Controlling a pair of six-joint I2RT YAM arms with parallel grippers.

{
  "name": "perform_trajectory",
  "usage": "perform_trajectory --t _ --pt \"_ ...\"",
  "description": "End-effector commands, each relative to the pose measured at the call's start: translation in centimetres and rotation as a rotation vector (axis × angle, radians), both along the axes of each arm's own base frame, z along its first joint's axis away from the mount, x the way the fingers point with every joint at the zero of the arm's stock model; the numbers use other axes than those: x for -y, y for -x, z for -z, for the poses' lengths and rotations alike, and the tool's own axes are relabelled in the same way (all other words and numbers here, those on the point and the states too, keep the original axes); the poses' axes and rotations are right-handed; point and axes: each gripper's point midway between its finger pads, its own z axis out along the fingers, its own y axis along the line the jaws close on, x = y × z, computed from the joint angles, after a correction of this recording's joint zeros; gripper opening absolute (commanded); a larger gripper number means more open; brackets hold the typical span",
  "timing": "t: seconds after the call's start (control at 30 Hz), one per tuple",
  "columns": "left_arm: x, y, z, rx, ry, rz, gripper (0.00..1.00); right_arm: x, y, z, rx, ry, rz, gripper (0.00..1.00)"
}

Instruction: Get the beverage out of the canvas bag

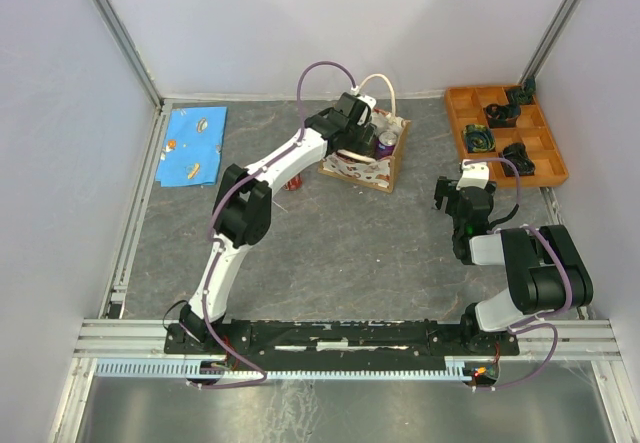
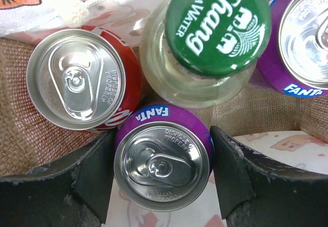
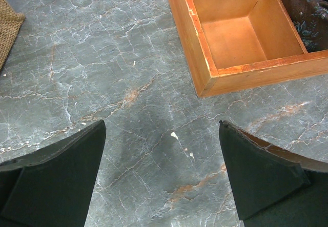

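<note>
The can should go beside the red object to its left in the top view. I need to raise my left gripper past the bag's sides next, then lower the can and let go of it there.
The canvas bag (image 1: pixel 362 168) stands at the back middle of the table, handles up. My left gripper (image 1: pixel 358 123) reaches into it from above. In the left wrist view its two fingers (image 2: pixel 87 170) press on both sides of a purple Fanta can (image 2: pixel 162 163), seen from the top. In the bag beside it are a red can (image 2: pixel 77 86), a green-capped Chang soda water bottle (image 2: pixel 218 27) and a second purple Fanta can (image 2: pixel 302 37). The bag's burlap inner wall (image 2: pixel 20 135) shows around them. My right gripper (image 1: pixel 465 203) is open and empty above bare table (image 3: pixel 162 127).
An orange compartment tray (image 1: pixel 455 128) with several dark items stands at the back right; its corner shows in the right wrist view (image 3: pixel 205 78). A blue patterned cloth (image 1: pixel 192 145) lies at the back left. A small red object (image 1: pixel 291 183) sits on the table by the left arm.
</note>
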Motion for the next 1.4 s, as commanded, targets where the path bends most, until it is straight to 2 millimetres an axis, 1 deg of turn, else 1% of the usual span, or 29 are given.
perform_trajectory --t 0.0,0.07,0.1,0.13,0.23,0.33,0.37,0.4,0.5,0.57,0.67,0.83,0.9,1.0,1.07,1.1,1.13,1.17,1.23,1.3,1.37 --pt "-0.2 1.2 3.0 -0.086 -0.036 0.006 0.45 -0.1 -1.1 -1.5 0.048 0.007 -0.01 0.99" --pt "-0.3 1.2 3.1 -0.089 -0.042 0.01 0.23 -0.1 -1.1 -1.5 0.047 0.007 -0.009 0.99" --pt "-0.2 1.2 2.9 -0.084 -0.041 0.013 0.12 -0.1 -1.2 -1.6 0.049 0.007 -0.01 0.99" --pt "-0.2 1.1 2.6 -0.079 -0.041 0.016 0.05 -0.1 -1.2 -1.6 0.048 0.008 -0.01 0.99" --pt "0.3 0.7 0.6 -0.044 -0.018 0.043 0.03 -0.2 -1.2 -1.6 0.049 0.007 -0.011 0.99" --pt "1.0 0.2 -2.7 0.013 0.021 0.079 0.03 -0.2 -1.2 -1.6 0.049 0.007 -0.011 0.99" --pt "1.2 0.1 -4.4 0.04 0.038 0.089 0.03 -0.2 -1.2 -1.6 0.049 0.007 -0.011 0.99" --pt "1.4 0.0 -6.6 0.075 0.063 0.099 0.03 -0.1 -1.2 -1.6 0.049 0.007 -0.01 0.99" --pt "2.0 0.0 -11.1 0.132 0.121 0.127 0.03 -0.2 -1.2 -1.6 0.048 0.007 -0.012 0.99" --pt "2.2 0.4 -13.9 0.164 0.159 0.144 0.03 -0.1 -1.2 -1.6 0.048 0.006 -0.01 0.99" --pt "2.1 1.0 -16.8 0.205 0.196 0.16 0.03 -0.2 -1.2 -1.6 0.048 0.008 -0.011 0.99" --pt "1.3 1.7 -20.7 0.271 0.226 0.156 0.03 -0.2 -1.2 -1.6 0.049 0.007 -0.011 0.99" --pt "0.8 1.9 -22.3 0.303 0.233 0.142 0.03 -0.1 -1.2 -1.6 0.049 0.007 -0.01 0.99" --pt "-0.8 2.1 -24.8 0.363 0.219 0.099 0.03 -0.2 -1.2 -1.6 0.049 0.007 -0.01 0.99" --pt "-2.3 2.4 -26.8 0.412 0.204 0.062 0.03 -0.2 -1.2 -1.6 0.048 0.008 -0.011 0.99" --pt "-2.9 2.4 -27.0 0.427 0.186 0.04 0.03 -0.1 -1.2 -1.5 0.048 0.007 -0.01 0.99" --pt "-3.8 2.5 -27.7 0.449 0.171 0.015 0.03 -0.1 -1.2 -1.6 0.049 0.007 -0.01 0.99" --pt "-4.8 2.8 -28.8 0.479 0.162 -0.011 0.03 -0.1 -1.2 -1.5 0.048 0.007 -0.01 0.99" --pt "-6.8 2.9 -30.1 0.528 0.128 -0.073 0.03 -0.1 -1.2 -1.6 0.048 0.007 -0.01 0.99" --pt "-8.6 3.1 -30.7 0.557 0.092 -0.125 0.03 -0.2 -1.2 -1.6 0.049 0.007 -0.01 0.99" --pt "-10.5 3.3 -30.9 0.566 0.063 -0.172 0.03 -0.1 -1.2 -1.6 0.049 0.007 -0.01 0.99"
